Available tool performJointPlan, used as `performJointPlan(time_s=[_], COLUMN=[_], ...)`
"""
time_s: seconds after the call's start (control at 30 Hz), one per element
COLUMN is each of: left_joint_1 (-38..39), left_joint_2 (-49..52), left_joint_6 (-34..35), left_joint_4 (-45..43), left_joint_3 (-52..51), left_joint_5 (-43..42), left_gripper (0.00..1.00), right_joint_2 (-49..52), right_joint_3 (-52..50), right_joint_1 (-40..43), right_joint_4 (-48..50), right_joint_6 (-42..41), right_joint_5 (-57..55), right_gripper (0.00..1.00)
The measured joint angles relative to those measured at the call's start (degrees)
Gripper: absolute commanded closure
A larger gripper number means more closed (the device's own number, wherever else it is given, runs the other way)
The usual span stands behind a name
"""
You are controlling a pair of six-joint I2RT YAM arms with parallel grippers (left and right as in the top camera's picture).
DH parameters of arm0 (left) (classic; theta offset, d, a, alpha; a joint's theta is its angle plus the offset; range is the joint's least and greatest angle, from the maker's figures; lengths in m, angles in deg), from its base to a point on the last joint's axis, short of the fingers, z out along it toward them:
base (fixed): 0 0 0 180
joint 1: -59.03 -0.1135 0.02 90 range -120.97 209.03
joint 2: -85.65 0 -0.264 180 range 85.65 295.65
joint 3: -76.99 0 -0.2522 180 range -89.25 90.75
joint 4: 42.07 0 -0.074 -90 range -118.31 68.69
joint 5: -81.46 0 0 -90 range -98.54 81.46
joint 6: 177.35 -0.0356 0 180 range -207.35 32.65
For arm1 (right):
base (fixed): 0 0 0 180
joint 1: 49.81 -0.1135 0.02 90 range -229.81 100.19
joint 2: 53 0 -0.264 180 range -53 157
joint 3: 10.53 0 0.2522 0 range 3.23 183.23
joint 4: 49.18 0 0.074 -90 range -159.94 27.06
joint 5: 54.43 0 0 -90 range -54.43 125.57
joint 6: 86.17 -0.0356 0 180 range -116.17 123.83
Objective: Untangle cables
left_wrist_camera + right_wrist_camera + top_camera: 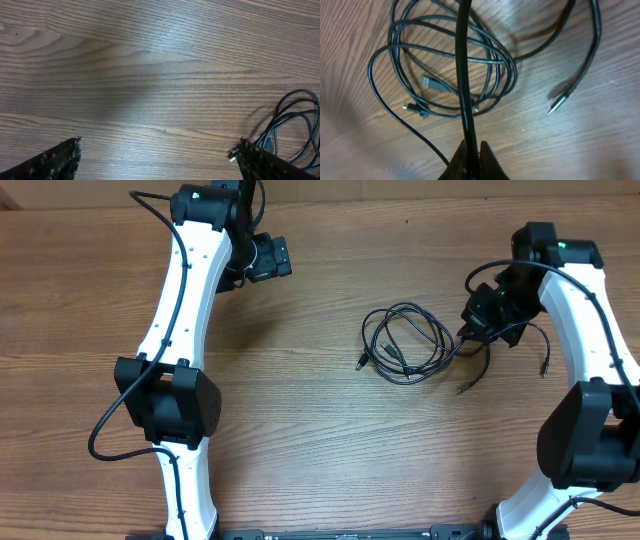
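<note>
The black cable will be carried next by my right gripper to the left in the overhead view, with the coil moving along, and my right gripper will let go of it at the right edge of the coil.
A loose coil of thin black cables [405, 342] lies on the wooden table right of centre, with plug ends at its left and lower side. It also shows in the right wrist view [445, 70] and at the right edge of the left wrist view [295, 120]. My right gripper [478, 330] is just right of the coil and shut on one cable strand [465, 75], which runs up from between the fingers [472, 150]. A free silvery-tipped end [557, 104] lies to the right. My left gripper [268, 258] is open and empty at the back, a little left [155, 155] of centre.
More cable ends trail near the right gripper, one to its right near the arm [545, 365] and one in front of it. The white arms stand along both sides of the wooden table [300, 410].
</note>
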State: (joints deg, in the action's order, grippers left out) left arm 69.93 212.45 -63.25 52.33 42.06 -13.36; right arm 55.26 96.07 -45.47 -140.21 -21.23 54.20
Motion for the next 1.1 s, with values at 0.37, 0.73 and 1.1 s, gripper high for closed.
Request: performJointPlan(time_s=[0.37, 0.73, 1.1], left_joint_1=[0.0, 0.0, 0.0], left_joint_2=[0.0, 0.0, 0.0], left_joint_6=[0.0, 0.0, 0.0], left_joint_4=[-0.1, -0.1, -0.1], left_joint_3=[0.0, 0.0, 0.0], left_joint_5=[0.2, 0.2, 0.2], left_gripper=[0.01, 0.00, 0.00], right_joint_2=[0.0, 0.0, -0.2], right_joint_3=[-8.4, -20.0, -30.6], right_joint_1=[-2.1, -2.1, -8.6], right_joint_4=[15.1, 30.2, 47.4], right_joint_6=[-0.4, -12.1, -20.3], right_joint_5=[-2.9, -11.2, -6.6], right_gripper=[0.96, 0.96, 0.96])
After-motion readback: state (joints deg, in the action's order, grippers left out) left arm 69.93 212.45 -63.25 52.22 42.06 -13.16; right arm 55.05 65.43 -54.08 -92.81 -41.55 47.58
